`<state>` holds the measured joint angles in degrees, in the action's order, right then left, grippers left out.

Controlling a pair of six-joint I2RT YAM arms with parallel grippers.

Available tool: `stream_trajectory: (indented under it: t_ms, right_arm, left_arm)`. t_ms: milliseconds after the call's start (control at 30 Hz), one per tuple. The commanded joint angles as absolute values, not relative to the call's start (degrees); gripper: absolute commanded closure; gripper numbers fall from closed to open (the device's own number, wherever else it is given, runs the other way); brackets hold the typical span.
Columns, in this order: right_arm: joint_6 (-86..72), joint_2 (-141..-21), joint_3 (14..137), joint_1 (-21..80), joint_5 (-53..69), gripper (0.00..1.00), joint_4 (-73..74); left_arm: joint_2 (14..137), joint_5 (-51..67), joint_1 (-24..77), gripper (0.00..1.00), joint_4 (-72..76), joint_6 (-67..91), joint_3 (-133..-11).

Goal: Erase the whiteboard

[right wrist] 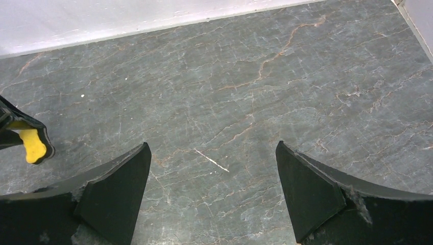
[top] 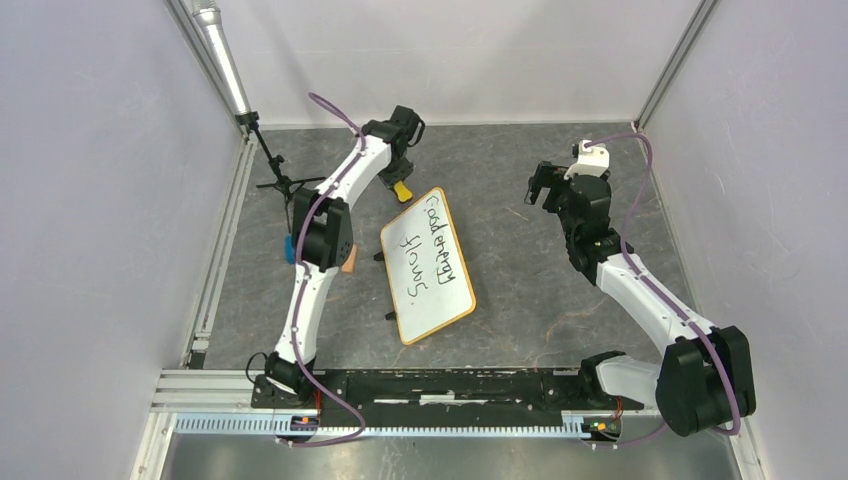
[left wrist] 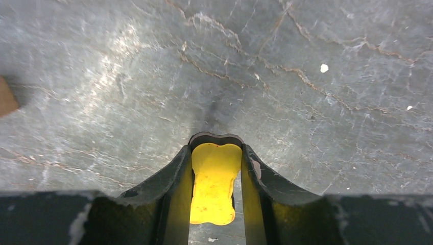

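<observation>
My left gripper draws back to its left in the top view next, to the clear table beside the whiteboard, and releases the eraser [top: 402, 191] there.
The whiteboard [top: 441, 298], white with a tan-orange frame and black handwriting, stands on its black feet at the table's middle, tilted back. My left gripper [top: 399, 183] is just past the board's far corner, shut on a yellow eraser [top: 402, 191]. In the left wrist view the eraser [left wrist: 214, 184] sits between the two fingers of my left gripper [left wrist: 216, 145] just above the grey table. My right gripper [top: 541, 187] is open and empty to the right of the board, over bare table [right wrist: 212, 153]. The eraser also shows at the left edge of the right wrist view [right wrist: 33, 146].
A small black tripod [top: 281, 184] stands at the left wall, under a slanted metal pole [top: 224, 58]. A blue object [top: 289, 248] and a tan object [top: 349, 260] lie by the left arm. White walls enclose the table on three sides.
</observation>
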<state>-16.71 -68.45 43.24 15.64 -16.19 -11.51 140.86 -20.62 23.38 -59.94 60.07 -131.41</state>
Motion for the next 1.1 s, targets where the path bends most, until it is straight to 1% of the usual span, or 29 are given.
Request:
stream_trajectory:
  t_ms: [0,167,333,433,500,633,700,767,833,900,967,1067]
  right_arm:
    - [-16.69,-68.42,43.15,15.34,-17.18,0.02,-12.96]
    - [-16.65,-68.80,43.20,15.28,-17.21,0.02,-13.08]
    - [-16.58,-69.49,43.41,15.16,-16.91,0.02,-13.06]
    - [-16.57,-70.00,43.69,15.13,-16.35,0.02,-12.99]
    - [-16.52,-70.04,43.79,15.12,-15.81,0.02,-12.85]
    - [-16.21,-69.76,43.95,15.07,-14.47,0.02,-12.86]
    - [-15.91,-69.65,43.78,15.11,-13.69,0.02,-13.26]
    - [-15.58,-69.71,43.94,15.10,-13.61,0.02,-13.05]
    - [-15.38,-69.78,44.25,15.12,-13.46,0.02,-12.69]
    - [-15.38,-69.70,44.48,15.12,-13.18,0.02,-12.23]
    - [-14.86,-69.58,44.47,15.10,-12.93,0.02,-12.23]
    - [-14.29,-69.73,44.63,15.15,-14.41,0.02,-11.59]
  left_arm:
    - [133.22,-26.58,22.85,0.65,-60.01,53.13,-135.26]
    - [126.36,-30.96,22.93,0.67,-62.24,49.58,-132.79]
    - [116.31,-30.32,23.75,0.67,-62.35,46.89,-124.19]
    - [109.67,-28.21,24.49,0.67,-62.23,44.01,-116.62]
    - [104.97,-25.69,24.77,0.68,-62.23,40.63,-110.08]
    - [93.17,-22.10,24.83,0.69,-59.27,34.89,-91.66]
    - [87.08,-19.53,24.79,0.67,-57.10,32.34,-82.18]
    - [82.19,-18.38,24.79,0.64,-56.51,30.66,-75.56]
    - [77.15,-18.47,24.74,0.61,-54.65,31.42,-68.57]
    - [73.18,-16.58,24.70,0.61,-50.90,33.86,-61.10]
    - [70.59,-13.40,24.61,0.61,-45.95,36.29,-54.35]
    - [69.57,-12.38,24.53,0.61,-40.13,40.13,-46.32]
